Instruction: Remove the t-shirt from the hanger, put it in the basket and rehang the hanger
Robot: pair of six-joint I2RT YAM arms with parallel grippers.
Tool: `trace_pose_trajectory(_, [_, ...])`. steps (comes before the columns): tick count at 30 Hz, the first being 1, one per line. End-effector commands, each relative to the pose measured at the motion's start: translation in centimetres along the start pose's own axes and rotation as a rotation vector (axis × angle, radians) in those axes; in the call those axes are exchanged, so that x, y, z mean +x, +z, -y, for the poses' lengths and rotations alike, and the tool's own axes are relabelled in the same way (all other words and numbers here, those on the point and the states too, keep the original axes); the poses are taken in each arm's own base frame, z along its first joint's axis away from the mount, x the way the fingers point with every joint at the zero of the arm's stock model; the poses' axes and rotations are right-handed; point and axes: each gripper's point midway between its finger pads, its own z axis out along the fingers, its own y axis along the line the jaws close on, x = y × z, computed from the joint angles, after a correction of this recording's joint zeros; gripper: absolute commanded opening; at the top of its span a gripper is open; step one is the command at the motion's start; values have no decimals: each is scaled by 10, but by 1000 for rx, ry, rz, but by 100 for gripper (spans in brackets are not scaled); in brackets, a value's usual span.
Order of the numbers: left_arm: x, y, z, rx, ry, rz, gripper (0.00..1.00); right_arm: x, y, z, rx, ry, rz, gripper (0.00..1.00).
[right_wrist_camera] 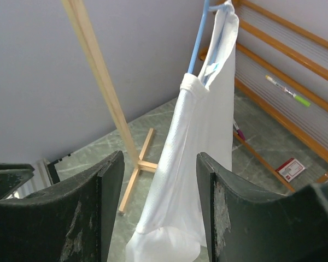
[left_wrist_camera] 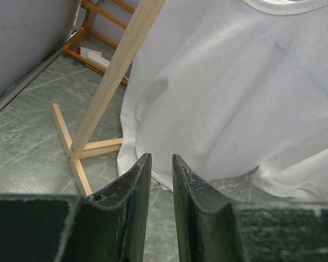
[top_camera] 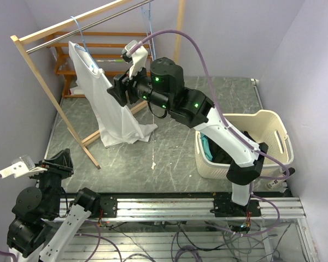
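I will move my right gripper toward the t-shirt next and turn it slightly, so that its open fingers come on either side of the t-shirt's near shoulder edge (top_camera: 107, 85) (right_wrist_camera: 169, 143).
A white t-shirt (top_camera: 106, 103) hangs on a blue hanger (top_camera: 78, 30) from the rack's rail, its hem pooled on the floor. My right gripper (top_camera: 116, 90) is raised beside the shirt's near shoulder and is open. In the right wrist view the t-shirt (right_wrist_camera: 197, 136) hangs ahead between the spread fingers of my right gripper (right_wrist_camera: 159, 155), apart from them, below the blue hanger (right_wrist_camera: 198, 43). My left gripper (top_camera: 60, 161) sits low at the near left. Its fingers (left_wrist_camera: 162, 158) stand a narrow gap apart with nothing between them, facing the t-shirt (left_wrist_camera: 229, 93).
The wooden rack's slanted post (top_camera: 44, 82) and floor foot (left_wrist_camera: 71, 147) stand between the left arm and the shirt. A cream laundry basket (top_camera: 273, 123) with dark and teal clothes sits at the right. Wooden rungs (top_camera: 65, 54) line the back wall.
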Motion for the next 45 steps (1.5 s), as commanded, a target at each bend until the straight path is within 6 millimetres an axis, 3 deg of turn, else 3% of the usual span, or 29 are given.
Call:
trace_pose_trajectory(1, [-2, 0, -2, -12, -14, 10, 33, 9, 15, 7, 53, -23, -2, 55])
trace_pose_trajectory(8, [-2, 0, -3, -16, -13, 11, 33, 27, 29, 19, 125, -33, -34, 50])
trace_pose_trajectory(15, [-3, 0, -3, -15, -14, 11, 33, 29, 27, 38, 228, -48, -25, 35])
trace_pose_trajectory(21, [-2, 0, -3, -22, -12, 8, 47, 30, 28, 44, 237, -44, -25, 36])
trace_pose_trajectory(23, [-2, 1, -3, -25, -10, 4, 47, 31, 29, 47, 244, -38, -26, 22])
trace_pose_trajectory(24, [-1, 2, -2, -23, -8, 3, 47, 31, 30, 49, 253, -31, -24, 8])
trace_pose_trajectory(25, [-1, 2, -2, -23, -8, 2, 46, 30, 28, 51, 267, -24, -17, 0])
trace_pose_trajectory(28, [-2, 1, -3, -24, -11, 6, 45, 23, 24, 53, 269, -19, 23, 0])
trace_pose_trajectory(37, [-2, 1, -3, -22, -12, 8, 46, -23, 1, 57, 267, 8, 238, 0])
trace_pose_trajectory(45, [0, 3, -2, -25, -4, -2, 50, -48, 1, 54, 249, 0, 310, 0])
